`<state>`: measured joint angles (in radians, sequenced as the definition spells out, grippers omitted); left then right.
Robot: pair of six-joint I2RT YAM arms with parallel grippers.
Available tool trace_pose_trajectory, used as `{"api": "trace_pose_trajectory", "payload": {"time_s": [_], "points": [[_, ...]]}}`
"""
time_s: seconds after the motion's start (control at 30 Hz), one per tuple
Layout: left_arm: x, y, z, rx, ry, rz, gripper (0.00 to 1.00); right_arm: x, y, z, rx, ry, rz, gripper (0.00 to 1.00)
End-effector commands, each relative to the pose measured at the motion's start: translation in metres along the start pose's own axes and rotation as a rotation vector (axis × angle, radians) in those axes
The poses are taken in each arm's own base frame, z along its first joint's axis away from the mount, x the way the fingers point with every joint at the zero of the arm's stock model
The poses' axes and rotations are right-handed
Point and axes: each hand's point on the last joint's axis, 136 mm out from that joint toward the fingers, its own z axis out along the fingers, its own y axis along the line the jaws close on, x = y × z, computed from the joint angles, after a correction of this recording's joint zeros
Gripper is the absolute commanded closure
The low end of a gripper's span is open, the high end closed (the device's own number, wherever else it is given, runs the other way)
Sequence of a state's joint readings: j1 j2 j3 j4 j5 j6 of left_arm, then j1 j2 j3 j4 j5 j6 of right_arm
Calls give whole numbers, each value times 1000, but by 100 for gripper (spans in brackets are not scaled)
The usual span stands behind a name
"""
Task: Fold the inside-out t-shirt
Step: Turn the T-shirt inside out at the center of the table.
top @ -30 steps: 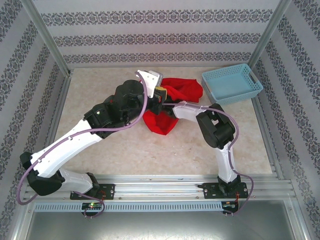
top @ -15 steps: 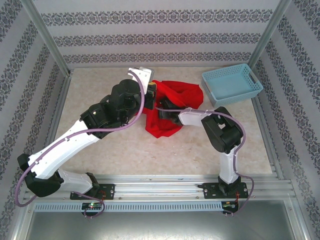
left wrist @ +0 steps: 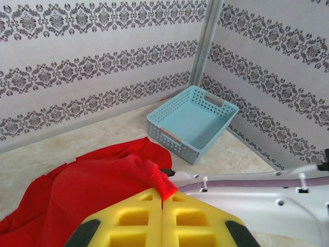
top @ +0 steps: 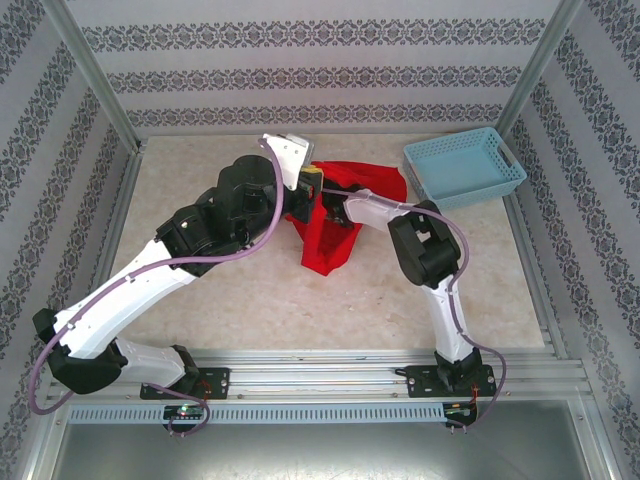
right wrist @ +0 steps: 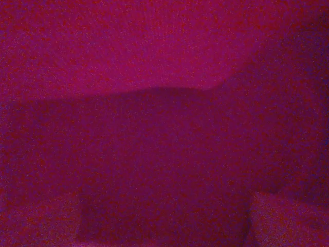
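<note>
My right gripper is inside the red shirt with its fingers spread, and next it will stay there and close its fingers on the fold.
The inside-out t-shirt [top: 330, 245] is a bunched red heap at the table's middle back, also seen in the left wrist view [left wrist: 92, 185]. My left gripper [top: 312, 185] is held above it. Its yellow fingers are pressed together, with a fold of red cloth pinched at their tips [left wrist: 163, 195]. My right gripper [top: 328, 208] reaches in from the right and is buried in the shirt. Dim red fabric covers the right wrist camera. Two paler finger shapes [right wrist: 36, 221] sit far apart at the lower corners, with cloth across the gap.
A light blue plastic basket [top: 470, 190] stands empty at the back right, close to the shirt's right edge, also in the left wrist view [left wrist: 172, 141]. Patterned walls and metal posts enclose the table. Bare tabletop lies in front of the shirt.
The right arm has pushed slightly further down into the shirt. The cloth has drawn into a narrower hanging lobe under the left gripper, which still holds its pinch.
</note>
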<state>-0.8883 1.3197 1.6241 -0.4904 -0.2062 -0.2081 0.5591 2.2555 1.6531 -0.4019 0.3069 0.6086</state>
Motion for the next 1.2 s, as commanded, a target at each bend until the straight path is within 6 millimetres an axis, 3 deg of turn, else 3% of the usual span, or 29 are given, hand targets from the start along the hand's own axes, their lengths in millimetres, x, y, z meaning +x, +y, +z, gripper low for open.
{"api": "trace_pose_trajectory", "payload": {"time_s": [0.0, 0.07, 0.17, 0.33, 0.43, 0.53, 0.7, 0.87, 1.03, 1.17], "points": [[-24, 4, -8, -18, -56, 3, 100, 20, -5, 10, 45, 104, -21, 21], [-22, 9, -4, -58, -52, 6, 100, 19, 0, 11, 32, 111, -39, 28], [-21, 23, 1, -141, -43, 4, 100, 18, 12, 5, -20, 82, -81, 53], [-18, 51, 13, -264, -5, -9, 100, 17, 39, -40, -189, -91, -221, 100], [-12, 87, 26, -412, 29, 0, 100, 26, 56, -78, -283, -183, -332, 100], [2, 146, 44, -613, 102, 20, 100, 43, 69, -114, -385, -254, -421, 100], [49, 245, 65, -795, 242, -133, 100, 66, 61, -151, -498, -327, -443, 100], [111, 312, 74, -898, 394, -285, 100, 71, 50, -180, -555, -392, -443, 100], [186, 348, 86, -933, 591, -369, 100, 70, 51, -207, -655, -451, -437, 100], [235, 334, 109, -818, 757, -411, 100, 81, 63, -212, -758, -427, -427, 100]]}}
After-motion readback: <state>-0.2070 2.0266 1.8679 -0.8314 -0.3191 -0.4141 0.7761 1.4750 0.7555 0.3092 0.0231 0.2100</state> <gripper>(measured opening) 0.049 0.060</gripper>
